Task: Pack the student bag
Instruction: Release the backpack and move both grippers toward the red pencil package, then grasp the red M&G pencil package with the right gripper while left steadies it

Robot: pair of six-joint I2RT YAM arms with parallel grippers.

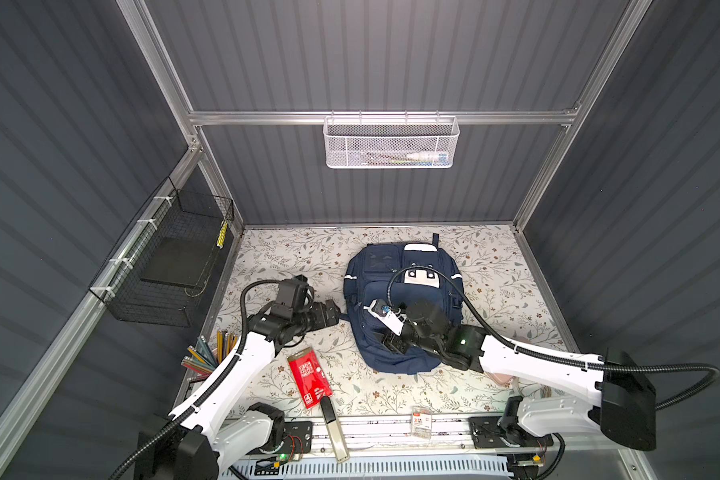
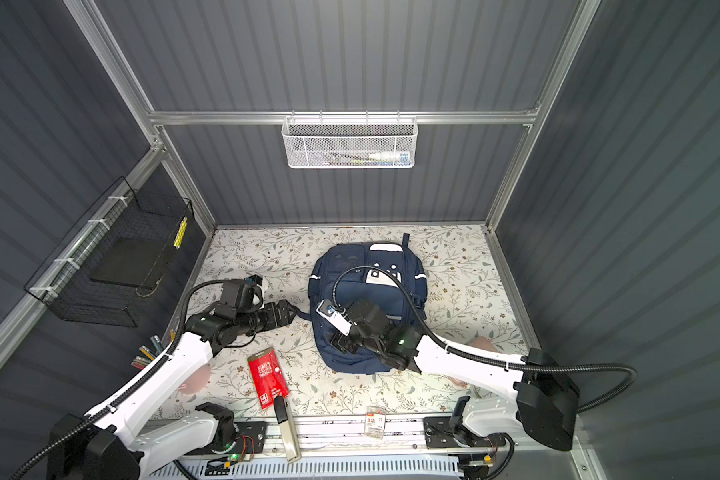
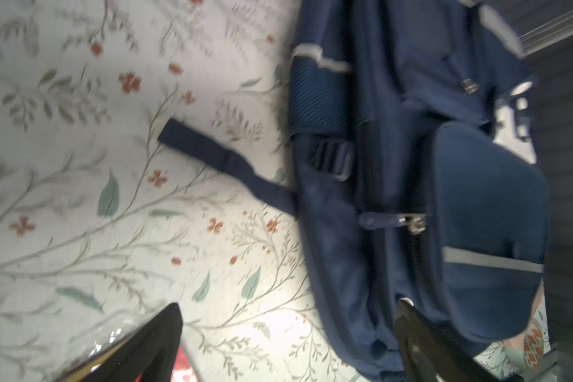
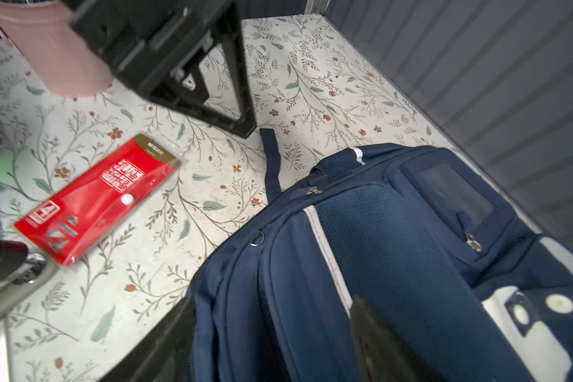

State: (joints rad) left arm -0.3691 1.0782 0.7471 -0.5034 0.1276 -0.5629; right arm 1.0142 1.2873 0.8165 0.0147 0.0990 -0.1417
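Note:
The red packet's long edge facing the bag (image 1: 320, 370) lies nearest, so I need to move my right gripper off the bag (image 1: 371, 266) next and down across the mat onto that edge.
The student bag (image 1: 371, 266) (image 2: 341, 257) is a navy backpack with white stripes, lying flat on the floral mat with its front up. My left gripper (image 1: 338, 316) (image 2: 291, 312) hovers at the bag's left side, near a loose navy strap (image 3: 212, 155). In its wrist view the left gripper (image 3: 288, 306) is open and empty, one finger over the mat and one over the bag's edge (image 3: 344, 297). My right gripper (image 1: 385, 341) (image 2: 336, 343) is over the bag's lower left part. There the right gripper (image 4: 273, 301) is open, with folds of the bag (image 4: 377, 264) between its fingers.
A red flat packet (image 1: 309, 378) (image 4: 96, 198) lies front left of the bag, a black-and-silver stapler (image 1: 333, 428) beside it. A pink cup (image 4: 57, 56) of pencils (image 1: 208, 353) stands at the left edge. A small packet (image 1: 421, 424) lies in front. A white mesh basket (image 1: 389, 143) and a black wire basket (image 1: 171, 266) hang on the walls.

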